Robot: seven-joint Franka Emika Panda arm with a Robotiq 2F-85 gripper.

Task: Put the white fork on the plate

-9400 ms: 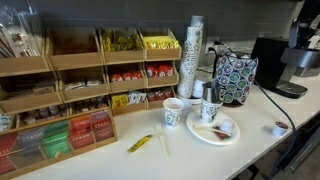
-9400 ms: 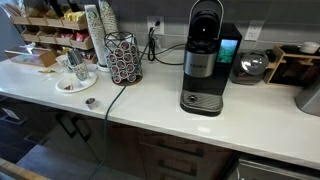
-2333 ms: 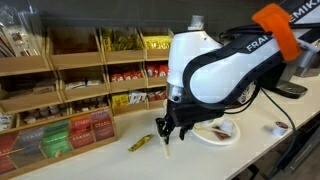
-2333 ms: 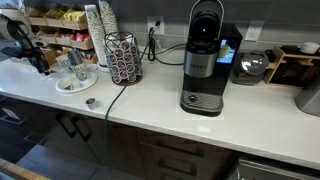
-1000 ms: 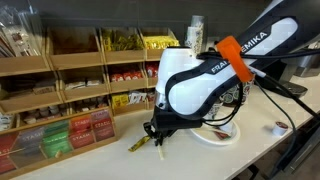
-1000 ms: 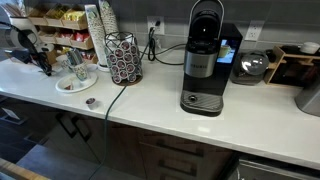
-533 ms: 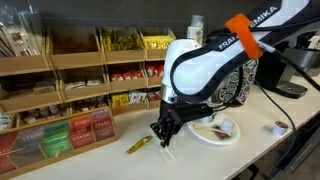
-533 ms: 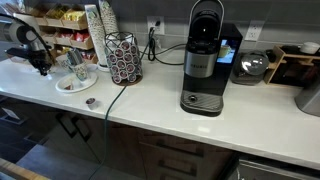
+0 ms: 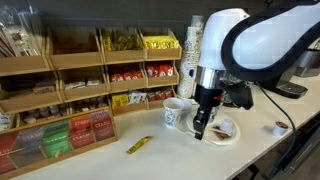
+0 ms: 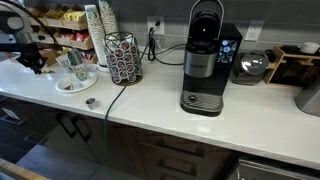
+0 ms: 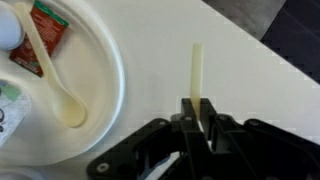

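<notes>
My gripper moves toward the left in the wrist view next, then down over the plate (image 9: 226, 137) beside the spoon to release the fork, as it overhangs bare counter.
In the wrist view my gripper (image 11: 197, 106) is shut on the white fork (image 11: 196, 68). The fork's slim pale handle sticks out beyond the jaws over bare counter, just to the right of the plate (image 11: 108, 80). The tines are hidden. The round white plate holds a white spoon (image 11: 45, 70) and a red packet (image 11: 44, 30). In an exterior view my gripper (image 9: 201, 127) hangs at the near edge of the plate (image 9: 226, 137). In an exterior view the plate (image 10: 73, 88) lies on the counter's far left, and the arm (image 10: 25, 45) is beside it.
A yellow packet (image 9: 138, 146) lies on the counter left of the plate. Paper cups (image 9: 174, 112) stand behind it, with wooden racks of tea packets (image 9: 80, 90) further left. A pod carousel (image 10: 124, 58), a coffee machine (image 10: 204, 60) and a small pod (image 9: 279, 128) sit further along the counter.
My arm has come down from out of view to the plate's edge, with the fork now gripped. The yellow packet has stayed where it was.
</notes>
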